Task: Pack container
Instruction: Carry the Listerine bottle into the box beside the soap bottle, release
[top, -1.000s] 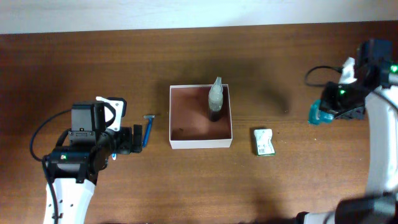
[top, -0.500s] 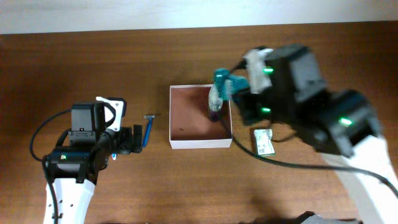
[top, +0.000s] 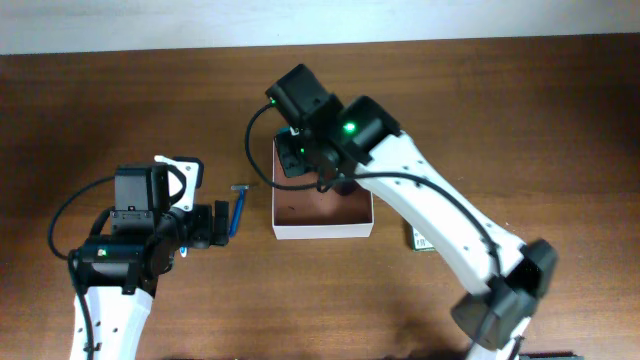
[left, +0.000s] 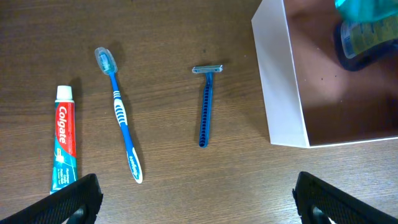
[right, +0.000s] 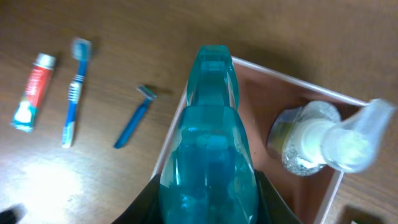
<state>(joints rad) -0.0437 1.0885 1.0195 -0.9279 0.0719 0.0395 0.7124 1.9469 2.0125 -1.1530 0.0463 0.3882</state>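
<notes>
The teal bottle (right: 211, 155) hangs over the side of the container, so my right gripper will next move toward the pump bottle, go down to the bare bottom of the container beside it and let go.
The container (top: 310, 218) is a square white-walled box with a reddish-brown inside at the table's middle. My right gripper (top: 298, 152) is shut on a teal bottle (right: 211, 155) and holds it over the container's left wall (right: 171, 140). The bottle also shows in the left wrist view (left: 370, 22). A clear pump bottle (right: 314, 140) stands inside the container at the far side. My left gripper (left: 196, 202) is open and empty, left of the container (left: 280, 81). A blue razor (left: 206, 106), a blue toothbrush (left: 121, 115) and a toothpaste tube (left: 62, 146) lie on the table before it.
A white packet with a green edge (top: 421, 240) lies right of the container, partly hidden by my right arm. The razor (top: 239, 206) lies between my left gripper (top: 214, 226) and the container. The toothbrush and toothpaste are hidden under my left arm in the overhead view.
My right arm has swung from the table's far right to above the container's left wall, carrying the teal bottle. The left arm has not moved.
</notes>
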